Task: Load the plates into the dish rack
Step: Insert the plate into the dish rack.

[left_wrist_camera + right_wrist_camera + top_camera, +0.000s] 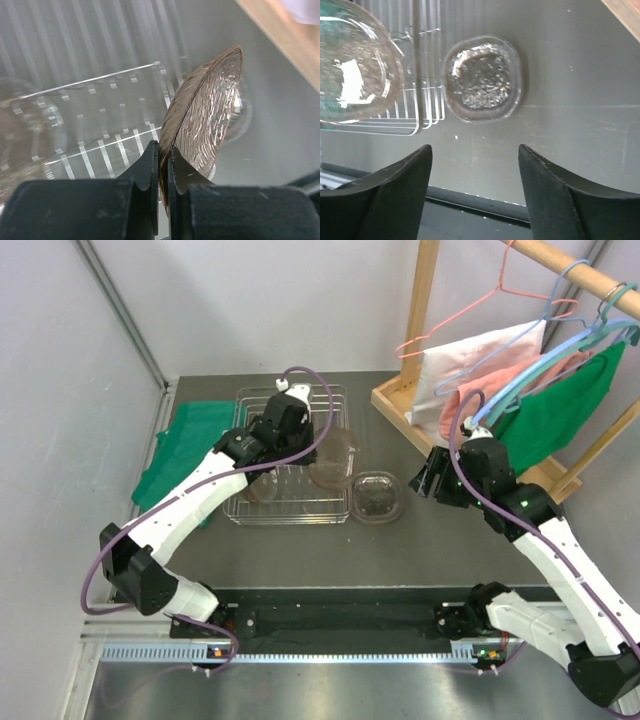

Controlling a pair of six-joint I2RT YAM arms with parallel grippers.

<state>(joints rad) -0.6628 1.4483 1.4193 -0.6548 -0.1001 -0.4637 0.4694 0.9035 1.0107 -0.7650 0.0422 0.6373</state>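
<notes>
Next, my left gripper moves to the left in the top view and down onto the rack's empty bars beside the third plate to release.
My left gripper [310, 443] is shut on the rim of a brown-tinted patterned glass plate [334, 458] and holds it over the right edge of the silver wire dish rack [250, 512]. In the left wrist view the gripper [164, 150] pinches this plate [207, 117] on edge, tilted, above the rack's bars [100, 105]. Three plates already [262, 488] stand in the rack's front left. A fifth, clearer plate [377, 497] lies flat on the table right of the rack, also in the right wrist view [482, 80]. My right gripper [434, 480] [475, 152] is open and empty, to the right of it.
A green cloth [185, 445] lies on the table left of the rack. A wooden clothes stand [420, 400] with hangers and hung clothes [560, 405] fills the back right, close behind my right arm. A grey wall [60, 390] bounds the left.
</notes>
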